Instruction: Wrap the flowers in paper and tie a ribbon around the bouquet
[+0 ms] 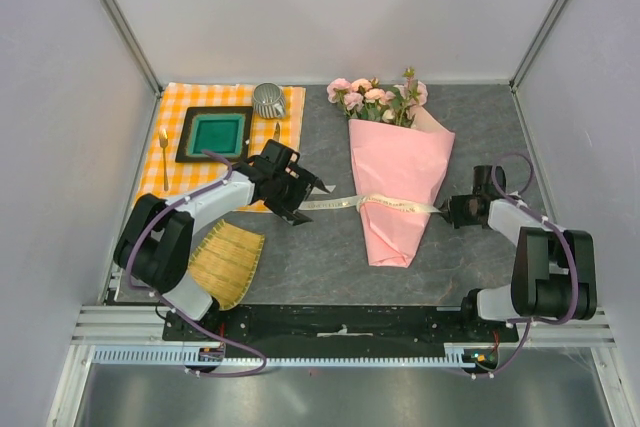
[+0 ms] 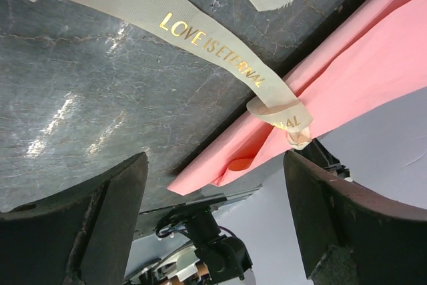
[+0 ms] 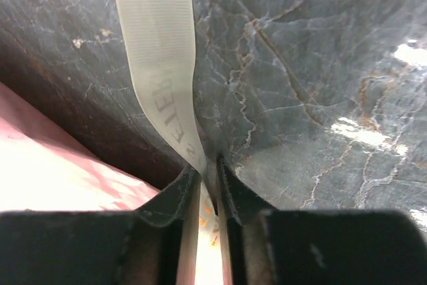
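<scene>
The ribbon is still ahead of my wide-apart fingers. My left gripper will reach outward next, over the ribbon's loose end near the orange-checked cloth.
The bouquet (image 1: 397,182) lies on the grey table, a pink paper (image 1: 400,162) cone with pale pink flowers (image 1: 375,97) at its far end. A cream ribbon (image 1: 335,203) with gold lettering crosses the cone's middle, looped into a knot (image 2: 287,118). My left gripper (image 1: 308,199) is open by the ribbon's left tail. In the left wrist view the ribbon (image 2: 200,38) lies ahead of the wide-apart fingers (image 2: 113,211), with nothing between them. My right gripper (image 1: 447,210) sits at the cone's right side. Its jaws (image 3: 205,178) pinch the ribbon's (image 3: 160,65) right tail.
An orange-checked cloth (image 1: 185,172) at the far left holds a green tray (image 1: 216,134), a metal cup (image 1: 269,100) and a gold spoon (image 1: 163,157). A woven bamboo mat (image 1: 225,262) lies near the left arm's base. Enclosure walls stand on three sides.
</scene>
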Robot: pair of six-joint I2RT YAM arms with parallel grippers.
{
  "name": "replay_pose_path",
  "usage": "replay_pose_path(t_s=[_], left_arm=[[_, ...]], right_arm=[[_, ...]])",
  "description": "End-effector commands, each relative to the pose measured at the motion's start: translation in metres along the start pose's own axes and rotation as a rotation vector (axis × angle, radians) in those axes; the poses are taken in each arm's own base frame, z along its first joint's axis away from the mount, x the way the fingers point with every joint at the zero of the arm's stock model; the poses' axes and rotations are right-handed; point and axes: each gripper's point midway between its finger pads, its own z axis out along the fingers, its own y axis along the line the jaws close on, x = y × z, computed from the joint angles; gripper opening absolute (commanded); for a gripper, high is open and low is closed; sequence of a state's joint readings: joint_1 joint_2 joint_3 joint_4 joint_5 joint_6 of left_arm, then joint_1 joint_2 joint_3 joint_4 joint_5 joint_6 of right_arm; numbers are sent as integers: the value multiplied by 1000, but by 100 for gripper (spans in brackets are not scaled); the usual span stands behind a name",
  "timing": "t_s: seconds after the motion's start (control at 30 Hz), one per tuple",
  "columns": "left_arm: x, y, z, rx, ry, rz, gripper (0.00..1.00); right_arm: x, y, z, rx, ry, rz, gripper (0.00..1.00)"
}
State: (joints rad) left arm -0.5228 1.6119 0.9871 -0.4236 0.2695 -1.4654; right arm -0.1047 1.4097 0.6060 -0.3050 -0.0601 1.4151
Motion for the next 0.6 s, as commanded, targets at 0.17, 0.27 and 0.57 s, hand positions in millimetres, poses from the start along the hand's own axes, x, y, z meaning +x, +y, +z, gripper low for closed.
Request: replay_pose_path(t_s=[0.17, 0.27, 0.57], left_arm=[[-18, 23, 7, -67, -78, -33, 95], [-26, 27, 8, -89, -112, -5, 99], [-65, 45, 0, -207, -316, 169, 99]], right_arm=[[-22, 1, -23, -34, -137, -88, 0], [-31, 32, -62, -151, -211, -282, 0], [-36, 84, -160, -407, -353, -641, 0]])
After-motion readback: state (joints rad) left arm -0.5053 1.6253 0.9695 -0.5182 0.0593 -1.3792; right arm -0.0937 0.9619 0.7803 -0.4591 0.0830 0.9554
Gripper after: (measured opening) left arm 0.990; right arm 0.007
